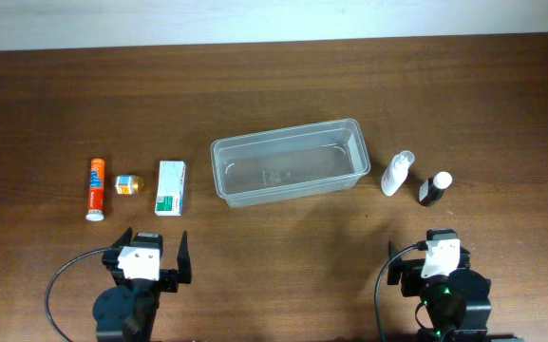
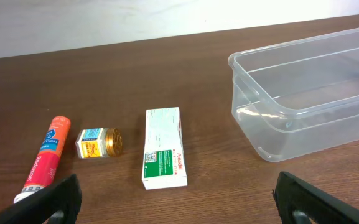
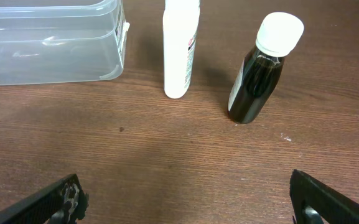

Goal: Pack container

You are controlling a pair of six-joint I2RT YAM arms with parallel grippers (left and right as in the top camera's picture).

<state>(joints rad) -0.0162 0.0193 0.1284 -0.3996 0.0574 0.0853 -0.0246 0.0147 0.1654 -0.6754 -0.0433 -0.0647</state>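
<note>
My left gripper rises next, reaches over, outward and to its left in the overhead view, and descends, fingers astride the orange tube's middle (image 1: pixel 96 189) (image 2: pixel 46 152).
The clear plastic container (image 1: pixel 290 161) stands empty at the table's middle; it also shows in the left wrist view (image 2: pixel 307 93) and the right wrist view (image 3: pixel 48 43). Left of it lie a white-and-green carton (image 1: pixel 170 187) (image 2: pixel 164 148), a small amber jar (image 1: pixel 128 184) (image 2: pixel 99 142) and an orange tube (image 1: pixel 95 188) (image 2: pixel 45 156). Right of it stand a white bottle (image 1: pixel 397 173) (image 3: pixel 181 46) and a dark bottle with a white cap (image 1: pixel 435 189) (image 3: pixel 261 70). My left gripper (image 1: pixel 150 258) (image 2: pixel 179 202) is open and empty near the front edge. My right gripper (image 1: pixel 425 261) (image 3: pixel 188 202) is open and empty too.
The brown wooden table (image 1: pixel 274 85) stretches behind the objects to a pale wall at the far edge. Black cables run from both grippers at the front.
</note>
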